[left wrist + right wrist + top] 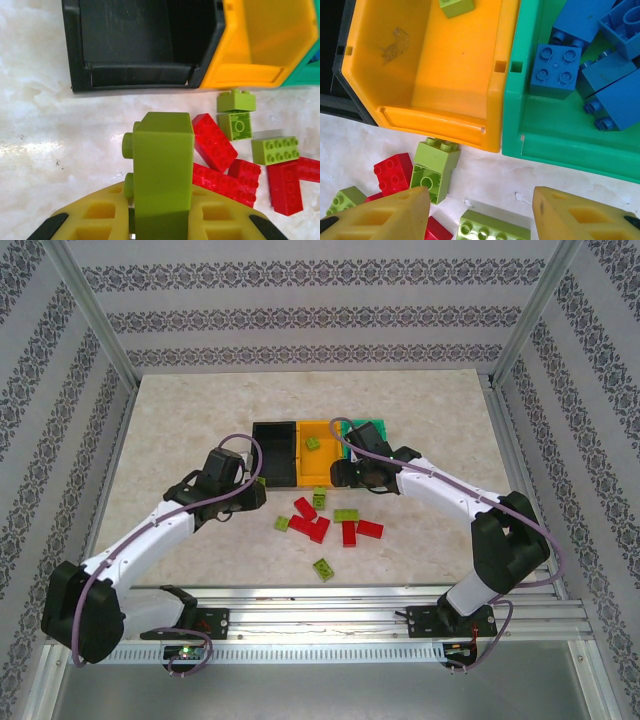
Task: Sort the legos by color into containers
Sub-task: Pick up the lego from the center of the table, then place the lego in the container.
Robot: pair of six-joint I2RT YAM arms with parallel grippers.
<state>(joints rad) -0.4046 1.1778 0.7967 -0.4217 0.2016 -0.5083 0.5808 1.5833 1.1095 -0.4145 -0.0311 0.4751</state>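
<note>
I will next carry the lego in my left gripper outward past the black bin and over the orange bin [315, 460] [274, 27], and release it where a lime lego lies.
My left gripper [161, 212] is shut on a lime green lego [162, 165], held upright just in front of the black container [130, 45]; from above, this gripper [258, 486] is by that bin's near left corner. My right gripper [480, 212] is open and holds nothing. It hovers over the table in front of the orange container [445, 125] and the green container [555, 150]. Below it lie lime legos [436, 167] and red legos [394, 172]. One lime lego [456, 6] lies in the orange bin, and several blue legos [555, 70] in the green bin.
Loose red legos [349, 532] and lime legos [323, 566] are scattered on the marble table [180, 430] in front of the bins. The black bin [275, 452], orange bin [318, 475] and green bin [372, 427] stand side by side. Patterned walls and metal posts enclose the table.
</note>
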